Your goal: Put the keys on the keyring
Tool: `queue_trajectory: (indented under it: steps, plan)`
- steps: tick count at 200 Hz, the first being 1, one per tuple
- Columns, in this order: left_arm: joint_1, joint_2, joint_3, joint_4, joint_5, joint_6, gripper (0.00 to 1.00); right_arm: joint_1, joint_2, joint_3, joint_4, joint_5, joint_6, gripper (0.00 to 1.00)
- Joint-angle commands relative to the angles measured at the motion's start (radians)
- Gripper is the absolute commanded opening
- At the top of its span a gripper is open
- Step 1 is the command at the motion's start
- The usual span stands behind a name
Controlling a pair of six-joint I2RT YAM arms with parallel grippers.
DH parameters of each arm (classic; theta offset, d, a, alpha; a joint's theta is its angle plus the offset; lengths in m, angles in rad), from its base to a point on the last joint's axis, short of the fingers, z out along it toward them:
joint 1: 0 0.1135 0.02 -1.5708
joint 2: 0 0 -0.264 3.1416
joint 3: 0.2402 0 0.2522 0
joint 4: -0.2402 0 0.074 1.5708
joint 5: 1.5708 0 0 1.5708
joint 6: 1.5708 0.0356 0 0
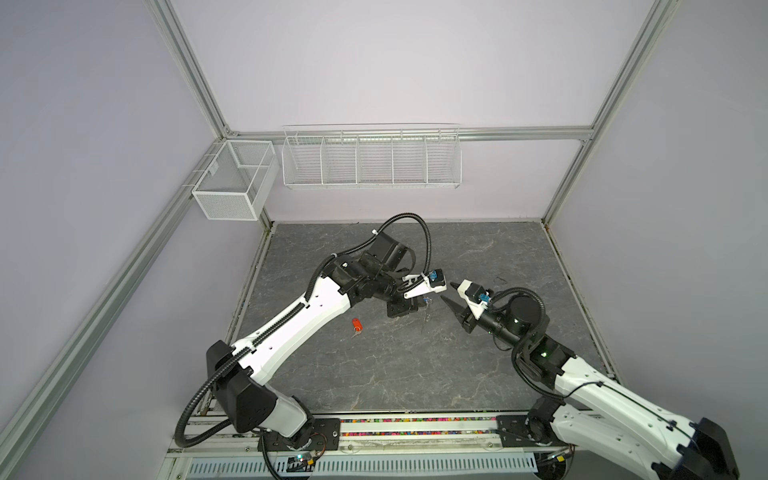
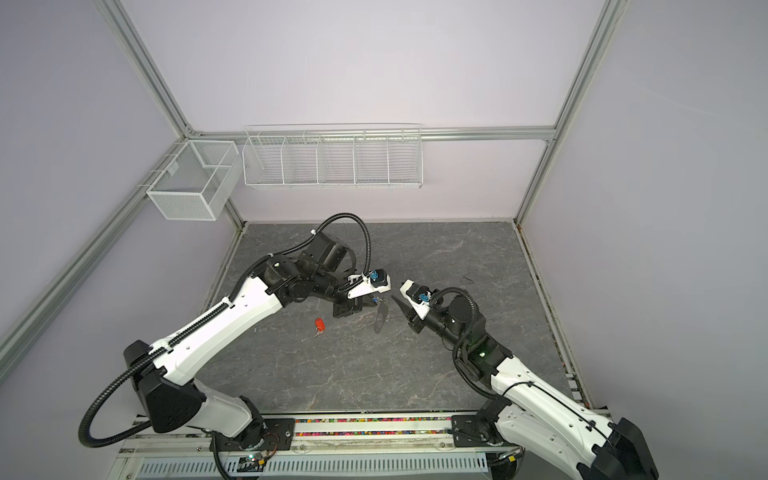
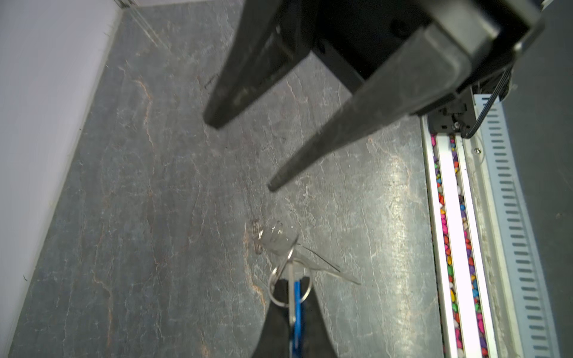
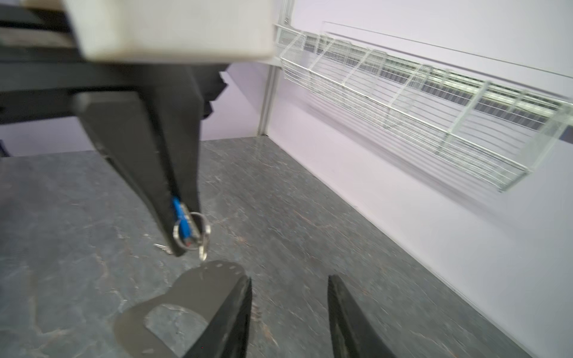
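Next, my left gripper moves down to the bare grey table below it and releases the blue-tagged key (image 3: 297,305), since the keyring already dangles at its ring.
My left gripper (image 1: 424,301) (image 3: 294,280) is shut on the blue-tagged key (image 3: 297,305) (image 4: 179,214); its silver split ring (image 3: 286,289) sticks out past the fingertips. The dark-grey keyring (image 4: 189,291) (image 2: 380,318) dangles just under those tips, blurred, with its top meeting the ring; I cannot tell if it is threaded on. My right gripper (image 1: 448,291) (image 4: 290,279) is open and empty, a little to the right of the left gripper, with the keyring beside one finger. The orange-red-tagged key (image 1: 356,324) (image 2: 319,325) lies on the grey table, left of both grippers.
A long white wire rack (image 1: 372,160) hangs on the back wall and a mesh basket (image 1: 235,178) on the left wall. A rail with coloured beads (image 1: 415,426) runs along the table's front edge. A small dark scrap (image 1: 500,279) lies right of the right gripper.
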Motion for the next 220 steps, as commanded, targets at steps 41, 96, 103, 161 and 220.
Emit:
queue_trajectory:
  steps: [41,96,103,161,220]
  plan:
    - [-0.033,0.326,0.313,-0.058,-0.015,0.042,0.00,-0.083,-0.211,-0.056,-0.245,0.604,0.092,0.56]
    - [-0.031,0.515,0.495,-0.085,0.025,0.081,0.00,-0.134,-0.353,-0.059,-0.390,0.652,0.134,0.58]
    - [-0.025,0.505,0.428,-0.064,0.012,0.084,0.00,-0.134,-0.357,-0.066,-0.400,0.640,0.142,0.58]
    - [0.019,0.461,0.073,0.057,-0.122,0.082,0.00,-0.136,-0.322,-0.140,-0.354,0.612,0.213,0.58]
    - [0.043,0.411,-0.097,0.085,-0.245,0.071,0.00,-0.137,-0.303,-0.184,-0.268,0.515,0.214,0.59]
